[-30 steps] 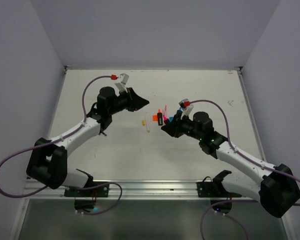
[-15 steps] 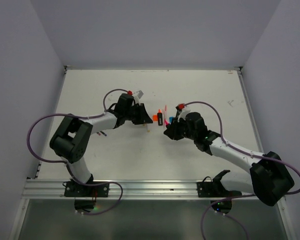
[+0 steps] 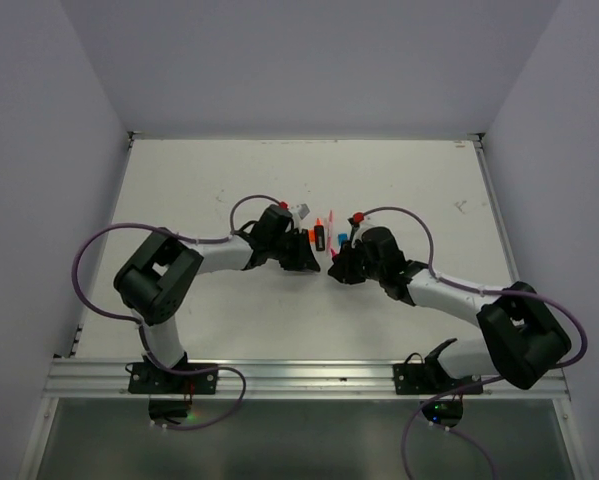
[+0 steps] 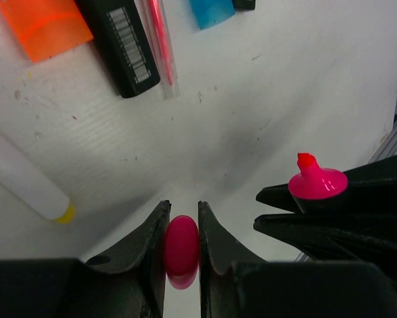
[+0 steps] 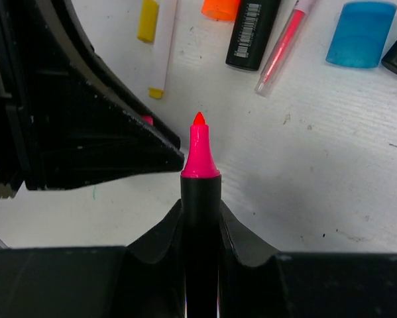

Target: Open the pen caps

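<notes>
Next, my right gripper lowers the black highlighter onto empty table, toward my left gripper, since the pink tip's cap is off.
My left gripper [image 4: 181, 228] is shut on a pink pen cap [image 4: 181, 244], which stands off its pen and is squeezed between both jaws. My right gripper [image 5: 200, 213] is shut on a black highlighter [image 5: 200, 199] whose bare pink tip [image 5: 199, 142] points up and away. Seen from the left wrist, that tip [image 4: 316, 182] is a short way to the right of the cap. From above, the left gripper [image 3: 304, 262] and the right gripper [image 3: 336, 268] face each other closely at mid-table.
Just beyond the grippers lie an orange cap [image 4: 42, 26] beside a black highlighter [image 4: 122, 50], a thin pink pen [image 4: 160, 40], a blue cap [image 5: 360, 33], a white pen [image 4: 22, 179] and a yellow cap [image 5: 148, 20]. The white table [image 3: 179, 190] has walls at the back and both sides.
The left gripper has swung from the back left toward the near right, ending close beside the right gripper. The right gripper has come down almost straight.
</notes>
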Controlling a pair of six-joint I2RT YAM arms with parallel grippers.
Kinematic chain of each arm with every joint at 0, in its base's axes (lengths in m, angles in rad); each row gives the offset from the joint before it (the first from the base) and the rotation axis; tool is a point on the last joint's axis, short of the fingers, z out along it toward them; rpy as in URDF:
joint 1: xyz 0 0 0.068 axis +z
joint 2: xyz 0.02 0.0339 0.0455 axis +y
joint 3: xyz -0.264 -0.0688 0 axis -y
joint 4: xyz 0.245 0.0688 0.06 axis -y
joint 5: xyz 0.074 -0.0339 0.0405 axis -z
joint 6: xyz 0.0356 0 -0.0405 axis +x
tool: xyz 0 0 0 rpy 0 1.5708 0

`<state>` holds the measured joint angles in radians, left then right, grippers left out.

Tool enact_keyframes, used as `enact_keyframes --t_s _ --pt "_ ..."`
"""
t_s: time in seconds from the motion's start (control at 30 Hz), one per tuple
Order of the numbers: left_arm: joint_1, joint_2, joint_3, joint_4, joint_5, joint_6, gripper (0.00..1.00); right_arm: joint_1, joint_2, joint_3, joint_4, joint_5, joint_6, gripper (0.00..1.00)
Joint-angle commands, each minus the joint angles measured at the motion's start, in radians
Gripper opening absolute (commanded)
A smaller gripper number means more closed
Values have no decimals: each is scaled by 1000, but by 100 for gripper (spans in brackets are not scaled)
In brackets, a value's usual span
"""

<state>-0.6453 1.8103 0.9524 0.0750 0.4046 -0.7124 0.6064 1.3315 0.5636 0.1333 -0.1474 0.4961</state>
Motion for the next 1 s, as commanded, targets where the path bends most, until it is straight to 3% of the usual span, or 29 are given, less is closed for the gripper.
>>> enact_keyframes --t_s 0.0,0.23,0.6,0.97 --pt "-19 1 -24 -6 -26 -30 16 -4 35 -17 58 19 59 0" --pt "-30 4 -33 19 -43 -45 26 -5 127 -28 106 -15 107 0" --pt "-30 -51 -75 14 -72 -56 51 -3 247 -68 268 -46 205 6" --pt "-25 -350 -53 -162 -203 -27 76 -3 207 -103 215 54 254 41"
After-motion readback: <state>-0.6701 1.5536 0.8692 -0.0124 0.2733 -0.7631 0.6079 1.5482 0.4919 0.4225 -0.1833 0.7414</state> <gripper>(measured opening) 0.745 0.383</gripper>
